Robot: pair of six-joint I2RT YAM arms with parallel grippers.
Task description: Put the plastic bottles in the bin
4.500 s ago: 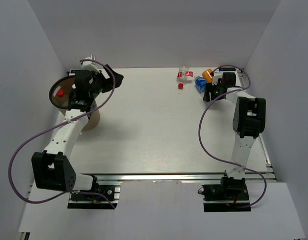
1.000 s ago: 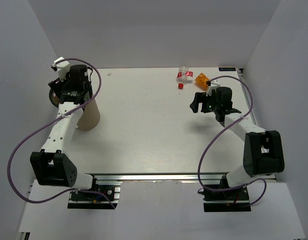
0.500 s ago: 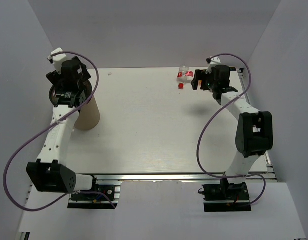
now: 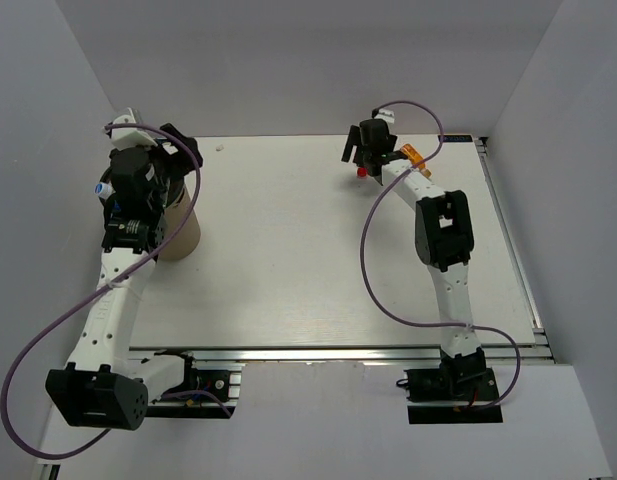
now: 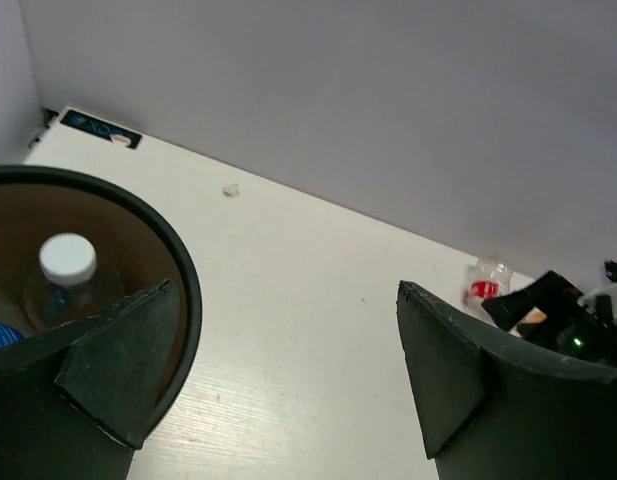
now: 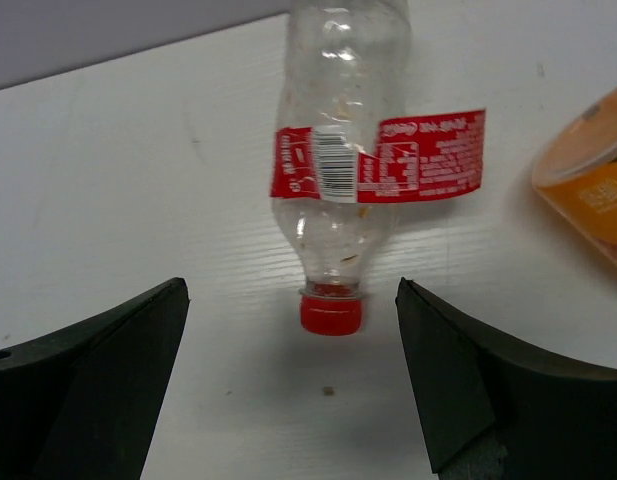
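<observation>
The clear bottle's neck beside the red cap is narrow and already lines up between my right gripper's open fingers, so the gripper will go down next until its fingers are on either side of it.
The brown bin stands at the far left, its dark rim in the left wrist view. A clear bottle with a white cap lies inside it. My left gripper is open and empty just over the bin's right rim. My right gripper is open at the back, hovering over a clear bottle with a red label. Its red cap points between the jaws, untouched. An orange bottle lies to its right.
White walls close in the table at the back and sides. A small white speck lies near the back wall. A black label strip sits at the far left edge.
My right gripper has swung left along the back, from beside the orange bottle to over the clear red-label bottle. My left gripper has shifted left over the bin's rim.
</observation>
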